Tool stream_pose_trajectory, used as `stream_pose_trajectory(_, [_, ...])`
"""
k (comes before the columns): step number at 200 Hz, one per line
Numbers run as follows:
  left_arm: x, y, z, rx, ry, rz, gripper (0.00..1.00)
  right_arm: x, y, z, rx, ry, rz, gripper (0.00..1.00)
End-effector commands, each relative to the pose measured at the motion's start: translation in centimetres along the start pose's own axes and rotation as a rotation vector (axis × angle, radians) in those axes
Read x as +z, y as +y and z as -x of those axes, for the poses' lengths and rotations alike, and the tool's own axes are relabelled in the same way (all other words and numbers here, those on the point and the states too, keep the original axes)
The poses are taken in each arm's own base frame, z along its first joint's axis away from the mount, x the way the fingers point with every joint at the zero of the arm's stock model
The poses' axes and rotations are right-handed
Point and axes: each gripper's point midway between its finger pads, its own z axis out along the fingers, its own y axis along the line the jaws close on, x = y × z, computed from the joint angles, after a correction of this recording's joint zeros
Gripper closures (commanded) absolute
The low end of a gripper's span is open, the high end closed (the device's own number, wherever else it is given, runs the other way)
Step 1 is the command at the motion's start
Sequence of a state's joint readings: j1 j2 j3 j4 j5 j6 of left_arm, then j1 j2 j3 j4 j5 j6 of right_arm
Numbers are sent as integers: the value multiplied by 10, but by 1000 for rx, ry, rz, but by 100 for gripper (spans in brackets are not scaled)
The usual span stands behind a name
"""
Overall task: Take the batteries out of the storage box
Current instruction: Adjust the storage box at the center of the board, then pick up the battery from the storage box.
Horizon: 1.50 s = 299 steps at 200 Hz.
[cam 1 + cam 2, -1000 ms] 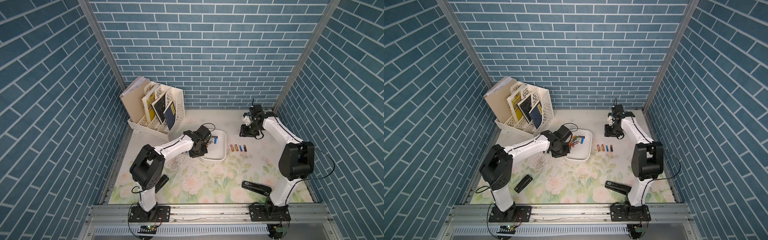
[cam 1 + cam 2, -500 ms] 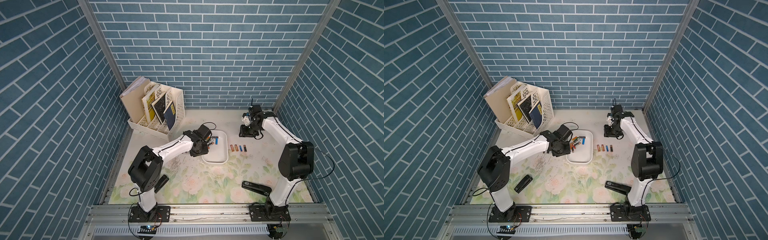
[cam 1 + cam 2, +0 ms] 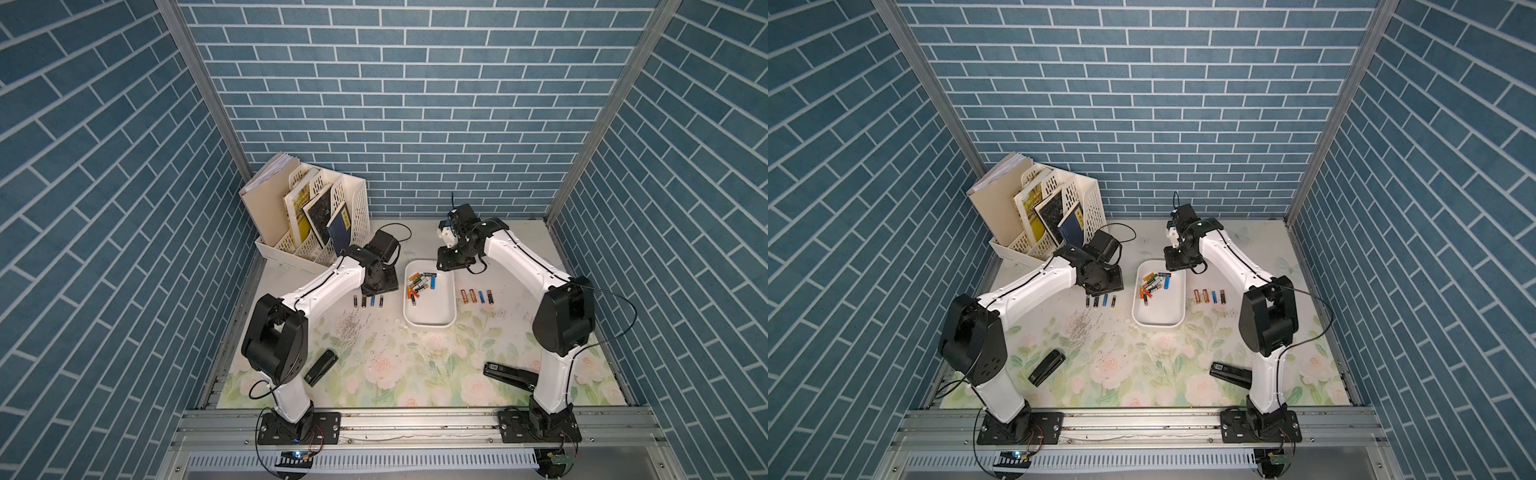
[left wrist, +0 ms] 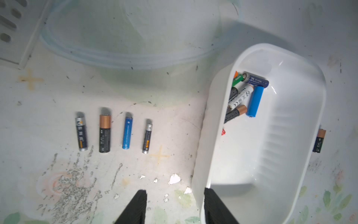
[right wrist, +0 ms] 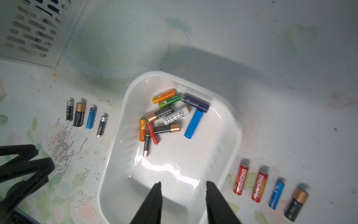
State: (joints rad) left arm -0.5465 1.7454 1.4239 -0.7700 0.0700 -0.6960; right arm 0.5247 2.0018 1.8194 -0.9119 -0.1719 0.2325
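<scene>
My right gripper is above the bright blue battery (image 3: 432, 282), which lies at the heap's edge, so next I should lower it into the storage box and close it around that battery.
The storage box (image 3: 430, 325) (image 3: 1158, 323) is a shallow white tray in mid-table. A heap of mixed batteries (image 3: 419, 285) (image 3: 1153, 285) (image 5: 166, 116) (image 4: 242, 97) lies at its far end. Several more batteries lie in a row (image 3: 368, 301) (image 4: 104, 133) on the mat left of the box. Another row (image 3: 476, 296) (image 5: 259, 186) lies on its right. My left gripper (image 3: 376, 286) (image 4: 175, 194) hangs open and empty beside the box's left wall (image 4: 203, 155). My right gripper (image 3: 451, 264) (image 5: 184, 184) stands open and empty over the box's far end.
A cream perforated file rack (image 3: 316, 216) with books stands at the back left. One black stapler (image 3: 320, 366) lies front left, another (image 3: 509, 374) front right. Dark scuffs and worn spots mar the mat. A faint oval is printed on the mat beside the rack.
My left gripper has opened and drawn back from the box's left edge, uncovering the row of batteries on the mat. The right arm has moved in over the box's far end.
</scene>
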Motion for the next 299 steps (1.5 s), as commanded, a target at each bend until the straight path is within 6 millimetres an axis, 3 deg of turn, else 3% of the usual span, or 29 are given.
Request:
stream_pose_trajectory(1, [1, 8, -10, 56, 36, 7, 46, 27, -3, 6, 58, 27, -31, 59])
stream_pose_trajectory(29, [12, 11, -17, 73, 66, 7, 46, 48, -8, 14, 71, 42, -87, 59])
stream_pose_trajectory(32, [13, 12, -17, 74, 67, 7, 46, 58, -10, 11, 73, 62, -97, 59])
stream_pose_trajectory(43, [16, 12, -18, 82, 74, 8, 46, 68, -10, 10, 78, 81, -102, 59])
stream_pose_trajectory(95, [24, 17, -21, 103, 102, 16, 46, 90, -18, 2, 82, 120, -152, 61])
stream_pose_trajectory(187, [26, 21, -26, 108, 116, 15, 46, 110, -14, -21, 68, 186, -154, 66])
stream_pose_trajectory(299, [17, 20, -18, 127, 83, 25, 48, 123, -21, -31, 59, 211, -175, 74])
